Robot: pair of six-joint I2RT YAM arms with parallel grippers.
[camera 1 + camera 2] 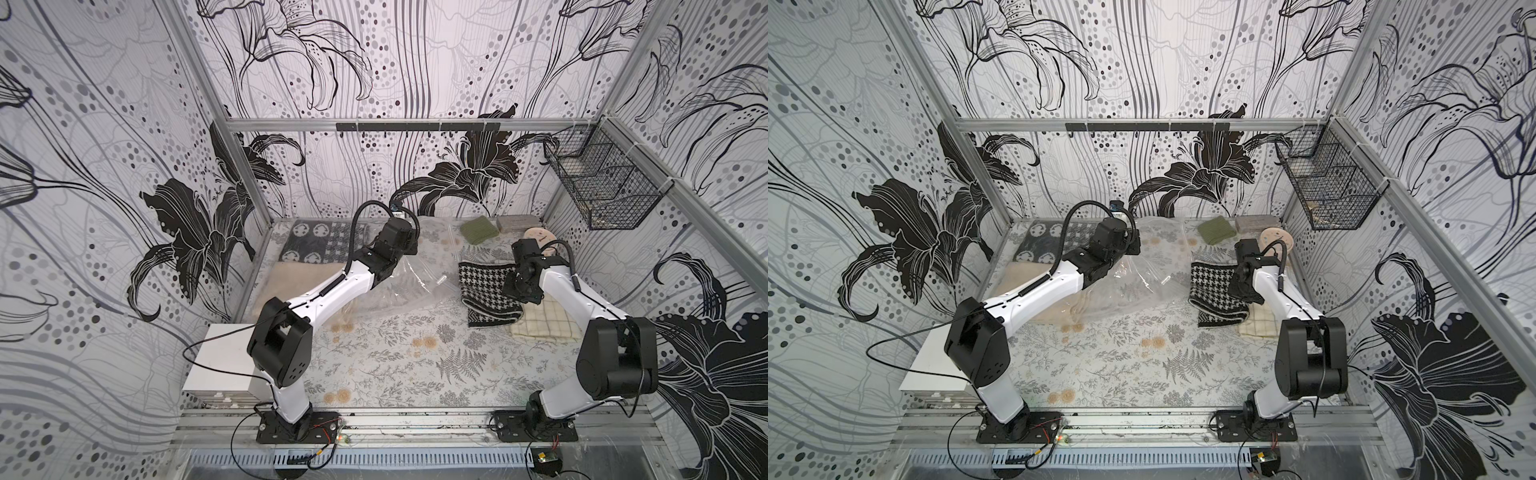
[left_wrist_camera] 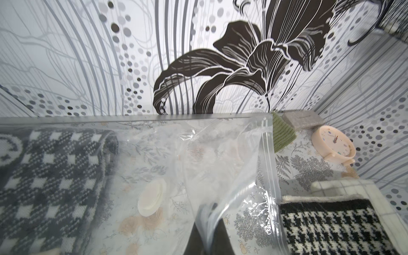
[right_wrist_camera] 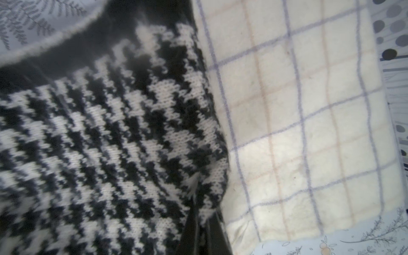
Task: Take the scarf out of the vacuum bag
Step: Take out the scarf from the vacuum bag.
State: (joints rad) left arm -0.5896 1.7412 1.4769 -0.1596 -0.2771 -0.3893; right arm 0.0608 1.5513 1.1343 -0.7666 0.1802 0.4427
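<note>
The right gripper will draw the scarf's edge back toward the bare tabletop by the fern print (image 1: 462,337) and release it there, because that part of the tabletop is empty.
The vacuum bag (image 1: 409,286) (image 1: 1142,282) lies crinkled and clear across the middle back of the table. Its round white valve disc (image 2: 151,197) and zip edge (image 2: 268,154) show in the left wrist view. My left gripper (image 2: 209,223) is shut on a raised fold of the bag's plastic. The scarf (image 1: 484,286) (image 1: 1212,286) (image 2: 331,227), a black-and-white houndstooth knit, lies outside the bag to its right. It rests partly on a cream checked cloth (image 1: 544,328) (image 3: 309,132). My right gripper (image 3: 202,212) (image 1: 513,291) is shut on the scarf's edge (image 3: 110,143).
A dark patterned blanket (image 1: 320,245) and a cream fleece (image 1: 299,282) sit back left, seen hazily through the bag (image 2: 55,176). A green cloth (image 1: 478,230), a grey block (image 1: 517,223) and a peach clock (image 2: 333,143) stand back right. A wire basket (image 1: 602,187) hangs on the right wall.
</note>
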